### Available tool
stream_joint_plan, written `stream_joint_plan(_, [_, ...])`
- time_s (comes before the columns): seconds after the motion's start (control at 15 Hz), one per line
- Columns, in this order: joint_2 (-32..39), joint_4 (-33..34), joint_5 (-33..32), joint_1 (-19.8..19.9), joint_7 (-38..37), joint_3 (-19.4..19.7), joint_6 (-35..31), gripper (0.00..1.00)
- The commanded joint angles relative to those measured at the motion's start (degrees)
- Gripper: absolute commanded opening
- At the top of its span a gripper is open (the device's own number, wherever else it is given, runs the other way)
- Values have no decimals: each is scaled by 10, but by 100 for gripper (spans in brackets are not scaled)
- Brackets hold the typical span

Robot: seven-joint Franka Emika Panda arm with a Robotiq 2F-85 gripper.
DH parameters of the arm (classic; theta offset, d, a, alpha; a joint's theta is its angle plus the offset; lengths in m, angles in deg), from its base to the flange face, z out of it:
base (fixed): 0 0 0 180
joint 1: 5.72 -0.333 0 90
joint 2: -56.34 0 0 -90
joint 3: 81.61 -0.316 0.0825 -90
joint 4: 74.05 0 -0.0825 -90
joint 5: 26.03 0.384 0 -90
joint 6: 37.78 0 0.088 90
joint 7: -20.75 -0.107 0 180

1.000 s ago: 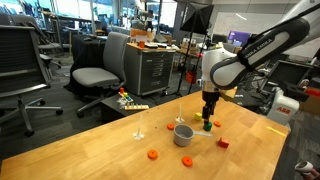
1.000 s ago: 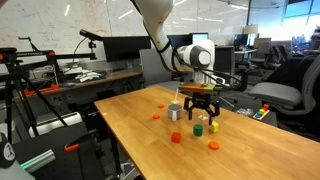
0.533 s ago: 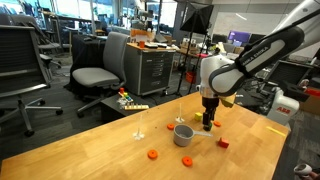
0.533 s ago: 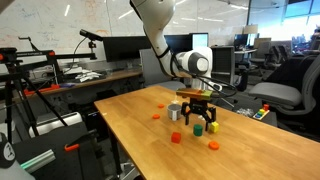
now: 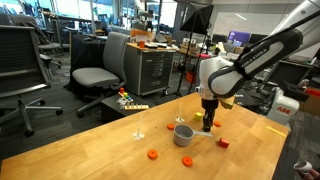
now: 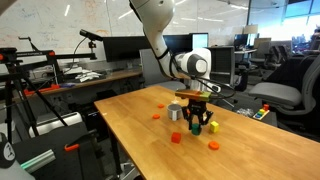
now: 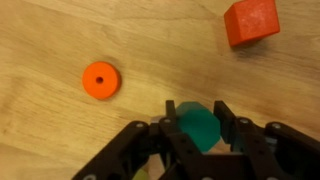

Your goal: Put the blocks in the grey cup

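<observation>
My gripper holds the green block lower than the rim of the grey cup, so next I should raise the block, move it over the grey cup's opening [image 5: 183,129] and let it go.
In the wrist view my gripper [image 7: 197,112] is down at the wooden table with its two black fingers pressed against both sides of a green block [image 7: 198,127]. An orange round block [image 7: 100,80] lies to its left and a red block [image 7: 250,20] at the top right. In both exterior views the gripper [image 5: 208,124] [image 6: 197,126] stands just beside the grey cup [image 5: 184,134] [image 6: 175,112]. More blocks lie around: orange ones [image 5: 152,154] [image 5: 187,160], a red one [image 5: 223,142], a yellow one [image 6: 212,126].
The wooden table [image 5: 100,150] stands in an office. Grey office chairs [image 5: 95,70] and a metal drawer cabinet [image 5: 150,70] are behind it. Desks with monitors [image 6: 120,50] stand beyond the far side.
The gripper has come down over the green block and its fingers have drawn in from wide open onto the block's sides.
</observation>
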Motion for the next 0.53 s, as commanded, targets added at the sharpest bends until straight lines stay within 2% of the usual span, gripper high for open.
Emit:
stream_joint_plan(0.0, [-4,9,-12,-1,-4,-2,10,17])
stream_joint_plan(0.27, [-30,-8,-7,0,-7,-5,-2,17])
stream_joint_plan(0.47, [-93,-35,3,4,-4,-18,-20,17])
